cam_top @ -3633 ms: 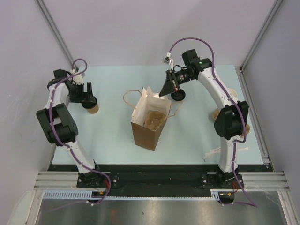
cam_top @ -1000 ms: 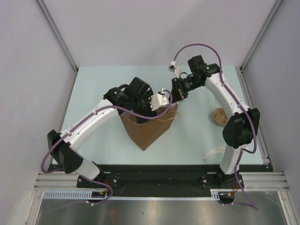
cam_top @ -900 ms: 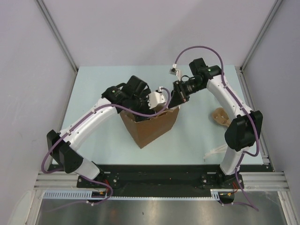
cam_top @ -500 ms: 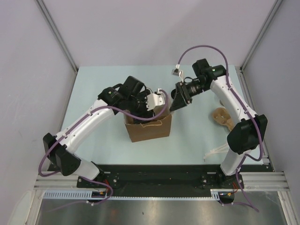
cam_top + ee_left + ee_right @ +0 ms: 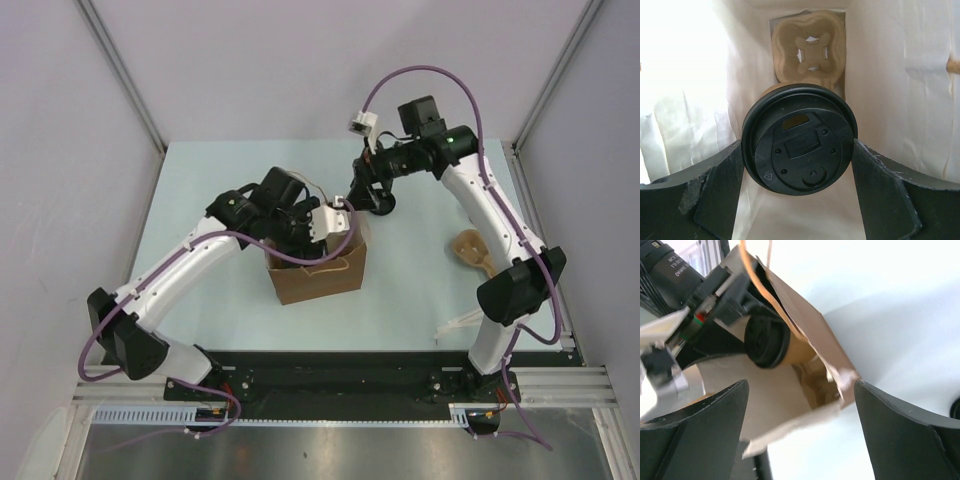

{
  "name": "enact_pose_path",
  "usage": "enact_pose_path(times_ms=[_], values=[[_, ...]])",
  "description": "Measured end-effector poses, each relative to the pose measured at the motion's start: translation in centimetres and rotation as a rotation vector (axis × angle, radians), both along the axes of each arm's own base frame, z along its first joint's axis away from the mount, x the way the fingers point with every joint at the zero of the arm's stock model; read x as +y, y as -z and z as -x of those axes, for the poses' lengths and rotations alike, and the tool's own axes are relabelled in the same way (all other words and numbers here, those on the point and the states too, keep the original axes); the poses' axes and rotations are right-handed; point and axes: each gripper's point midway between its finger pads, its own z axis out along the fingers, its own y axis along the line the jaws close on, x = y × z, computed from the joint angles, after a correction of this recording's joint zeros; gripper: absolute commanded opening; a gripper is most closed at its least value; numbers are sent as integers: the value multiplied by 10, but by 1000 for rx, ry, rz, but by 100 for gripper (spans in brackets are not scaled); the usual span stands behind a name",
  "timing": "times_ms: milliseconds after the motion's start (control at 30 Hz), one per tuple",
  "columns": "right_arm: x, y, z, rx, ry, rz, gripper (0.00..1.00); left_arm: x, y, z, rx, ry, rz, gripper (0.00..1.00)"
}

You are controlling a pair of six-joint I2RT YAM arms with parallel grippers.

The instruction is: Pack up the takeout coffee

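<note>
The right gripper's open fingers still stop short of the bag's rim, so the right gripper needs to go to the left in the top view next, onto the bag's rim beside the end of the bag's handle.
The takeout coffee, a tan paper cup with a black lid, hangs inside the brown paper bag, and my left gripper is shut on it at the lid's two sides. Below it, at the bag's bottom, lies the pulp carrier tray. In the top view the left arm reaches down into the bag's mouth and the cup is hidden. My right gripper is open just behind the bag, with the torn rim in front of its fingers but untouched. The lidded cup shows through the bag's opening.
A loose black lid lies on the pale table behind the bag, under the right wrist. Another tan pulp carrier tray lies at the right. A thin white item sits near the right arm's base.
My right gripper has opened, let go of the bag's rim and drawn back. The bag turned square to the table edge. The left gripper keeps the cup inside it.
</note>
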Motion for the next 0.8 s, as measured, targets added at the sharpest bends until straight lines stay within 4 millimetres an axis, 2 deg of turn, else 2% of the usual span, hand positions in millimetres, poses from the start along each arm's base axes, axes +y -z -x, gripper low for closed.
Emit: enact_pose_path(times_ms=[167, 300, 333, 400, 433, 500, 533, 800], values=[[25, 8, 5, -84, -80, 18, 82, 2, -2, 9, -16, 19, 9, 17], [36, 28, 2, -112, -129, 54, 71, 3, -6, 13, -26, 26, 18, 17], [38, 33, 2, -117, -138, 66, 55, 3, -6, 13, -28, 27, 19, 17], [41, 40, 3, -132, -154, 87, 39, 3, -4, 14, -27, 27, 19, 17], [42, 44, 4, -133, -160, 96, 23, 3, -3, 14, -30, 27, 20, 17], [43, 48, 6, -133, -168, 106, 11, 4, -1, 16, -30, 28, 18, 17], [43, 48, 7, -129, -167, 108, 0, 5, 0, 17, -35, 30, 17, 17], [36, 40, 17, -148, -105, 102, 0, 9, 1, 28, -118, 44, 26, 17]])
